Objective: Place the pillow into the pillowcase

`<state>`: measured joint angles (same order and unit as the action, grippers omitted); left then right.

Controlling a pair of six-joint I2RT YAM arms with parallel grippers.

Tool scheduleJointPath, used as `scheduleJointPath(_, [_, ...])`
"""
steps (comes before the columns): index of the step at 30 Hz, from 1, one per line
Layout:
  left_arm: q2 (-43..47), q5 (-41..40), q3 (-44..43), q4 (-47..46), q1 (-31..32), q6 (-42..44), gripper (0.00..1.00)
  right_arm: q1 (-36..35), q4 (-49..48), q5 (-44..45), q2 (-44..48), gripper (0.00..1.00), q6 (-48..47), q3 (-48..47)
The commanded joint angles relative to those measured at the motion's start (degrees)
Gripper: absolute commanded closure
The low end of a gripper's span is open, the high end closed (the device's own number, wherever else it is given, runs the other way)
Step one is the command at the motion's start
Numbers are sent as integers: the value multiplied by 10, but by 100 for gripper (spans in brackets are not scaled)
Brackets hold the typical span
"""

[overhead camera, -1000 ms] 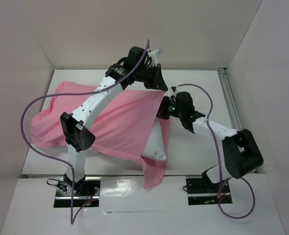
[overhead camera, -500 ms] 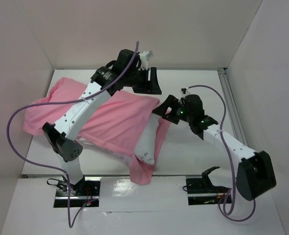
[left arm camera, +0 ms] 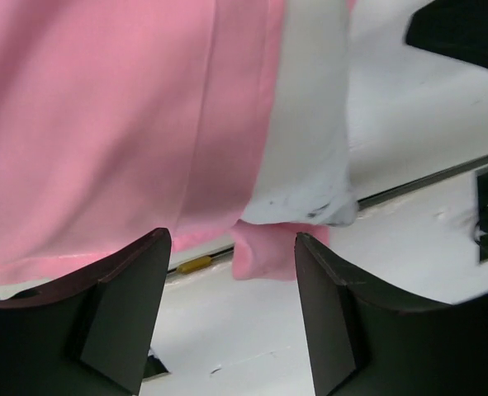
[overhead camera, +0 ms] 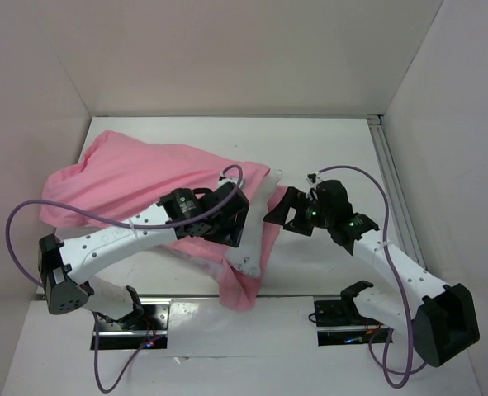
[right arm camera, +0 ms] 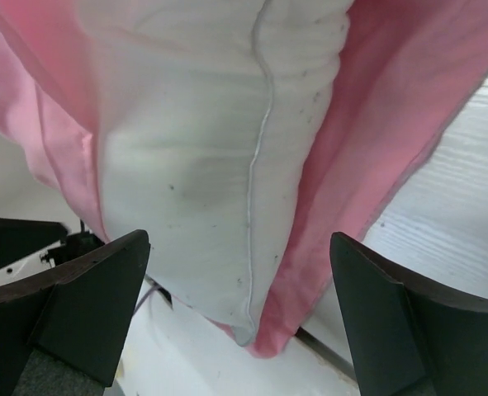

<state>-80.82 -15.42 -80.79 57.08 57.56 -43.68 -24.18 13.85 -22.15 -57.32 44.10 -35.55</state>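
My left gripper is above the pillowcase's near hem corner (left arm camera: 217, 214) and will move down next and pinch there, because the pillow's speckled corner sticks out past that edge of the pillowcase.
The pink satin pillowcase (overhead camera: 136, 177) lies across the left and middle of the table. The white pillow (overhead camera: 256, 227) is mostly inside it, and only its right end sticks out of the mouth. My left gripper (overhead camera: 229, 231) hangs open above the front right part of the pillowcase, holding nothing. The left wrist view shows the pillowcase (left arm camera: 103, 124), the pillow's speckled corner (left arm camera: 305, 165) and empty space between the gripper's (left arm camera: 231, 318) fingers. My right gripper (overhead camera: 286, 213) stands open just right of the exposed pillow end (right arm camera: 202, 148), with pink pillowcase edges (right arm camera: 392, 124) on both sides and nothing held.
A pink flap of the pillowcase (overhead camera: 239, 289) hangs over the table's front edge. White walls close in the back and both sides. A metal rail (overhead camera: 389, 169) runs along the right edge. Purple cables loop around both arms.
Both grippers have opened and let go of the pillowcase, which lies crumpled. The left arm swung from the back down to the front of the pillowcase. The right arm drew slightly to the front and right.
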Motion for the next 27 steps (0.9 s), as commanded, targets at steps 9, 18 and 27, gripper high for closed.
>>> scheduleJointPath(9, [-17, -114, 47, -8, 26, -104, 30, -89, -80, -34, -67, 1, 30, 12])
scheduleJointPath(18, [-43, -107, 60, -29, 14, -97, 53, -124, -122, -15, -111, 9, 46, 17])
scheduleJointPath(27, [3, -118, 65, 34, 9, -123, 86, -124, -122, 3, -121, 52, 41, -4])
